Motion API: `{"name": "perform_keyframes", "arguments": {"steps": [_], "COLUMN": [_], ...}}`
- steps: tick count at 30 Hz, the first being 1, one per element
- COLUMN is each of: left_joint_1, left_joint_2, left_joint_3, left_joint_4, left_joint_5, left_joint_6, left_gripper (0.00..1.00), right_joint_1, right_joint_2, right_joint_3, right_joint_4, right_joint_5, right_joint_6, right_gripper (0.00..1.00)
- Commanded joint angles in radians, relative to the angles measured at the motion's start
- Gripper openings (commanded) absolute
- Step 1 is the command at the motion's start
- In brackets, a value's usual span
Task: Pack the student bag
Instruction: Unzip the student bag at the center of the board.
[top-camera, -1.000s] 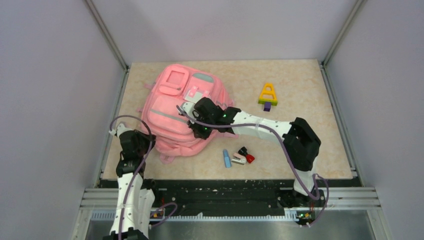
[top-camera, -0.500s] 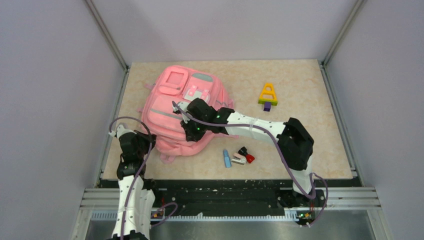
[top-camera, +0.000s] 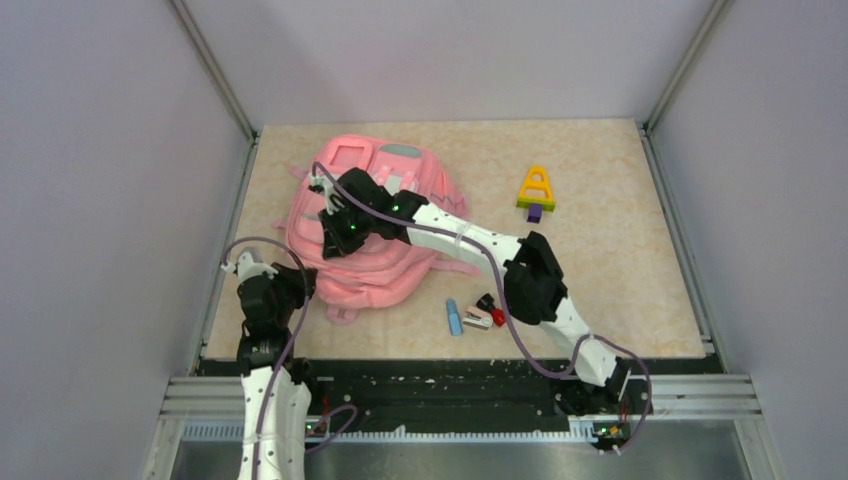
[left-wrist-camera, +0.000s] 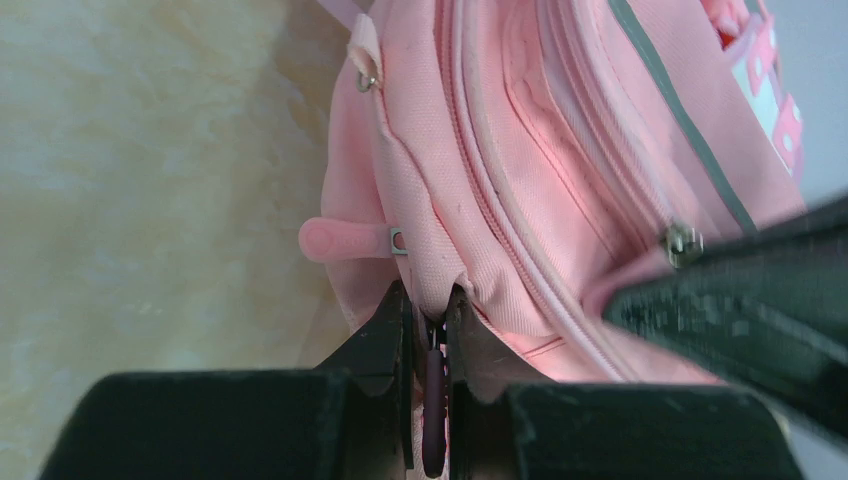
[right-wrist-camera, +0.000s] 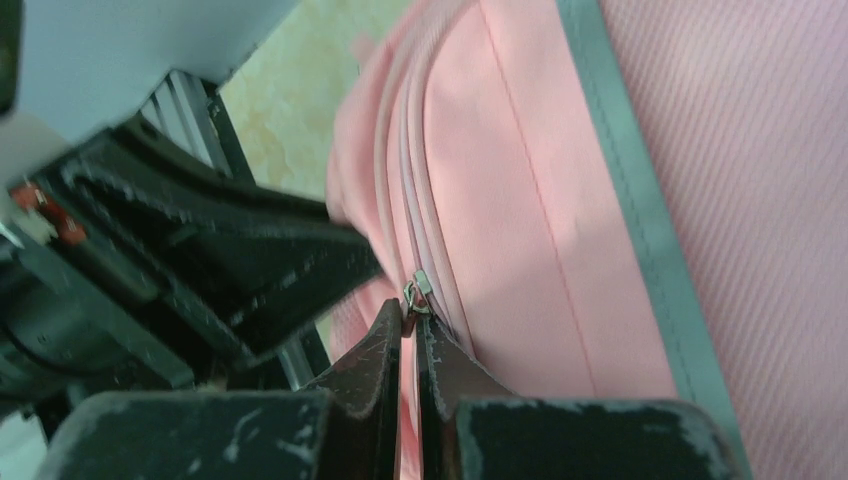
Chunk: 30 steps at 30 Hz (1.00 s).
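I will ease my left gripper toward the bag's near end (top-camera: 366, 286) (left-wrist-camera: 575, 355) next and let go of the bag's zipper pull, since that end lies to its right in the top view.
The student bag (top-camera: 385, 262), a large pink backpack with grey trim, lies front-up at the table's left. My left gripper (top-camera: 298, 284) is at its near-left edge. In the left wrist view this gripper (left-wrist-camera: 428, 302) is shut on a zipper pull at the bag's seam (left-wrist-camera: 440, 262), with the pull's shaded tab between the jaws. My right arm reaches across the bag to its left side. The right gripper (top-camera: 335, 226) (right-wrist-camera: 412, 318) is shut on the metal zipper pull (right-wrist-camera: 414, 291) of the pink zip line. A loose pink pull tab (left-wrist-camera: 345, 240) sticks out to the left.
A yellow A-shaped toy on green and purple blocks (top-camera: 536, 190) stands at the right back. A blue stick (top-camera: 454, 318) and small pink, red and black items (top-camera: 488, 312) lie near the front edge, right of the bag. The left arm's black body (right-wrist-camera: 200, 260) is close beside the right gripper.
The right gripper has travelled left and towards the back across the bag, from its middle to its left side, still shut on the zipper pull. The left gripper has kept its hold with little movement.
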Motion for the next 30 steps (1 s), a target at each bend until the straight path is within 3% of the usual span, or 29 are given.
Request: {"name": "perform_keyframes", "arguments": {"steps": [1,15,22,24,30], "left_joint_1": [-0.006,-0.053,-0.169,-0.173,-0.173], "left_joint_2": [-0.043,0.007,0.036,0.038,0.045], "left_joint_3": [-0.008,-0.019,0.028,0.045,0.096], "left_joint_4": [0.203,0.357,0.289,0.256,0.158], "left_joint_5": [0.194,0.453,0.374,0.326,0.196], "left_joint_6": [0.003,0.038,0.11,0.117,0.103], "left_gripper": [0.0,0.0,0.0,0.0,0.0], "right_joint_1": [-0.057,-0.101,-0.101,-0.101,-0.102], "right_joint_2": [0.131,0.213,0.229,0.214,0.071], "right_joint_3": [0.244,0.278,0.278,0.267,0.152], "right_joint_4": [0.063,0.347,0.409,0.394,0.33], "right_joint_5": [-0.011,-0.092,-0.104,-0.108,-0.096], "right_joint_6": [0.033,0.15,0.19,0.177,0.089], "right_gripper": [0.0,0.0,0.02,0.08,0.42]}}
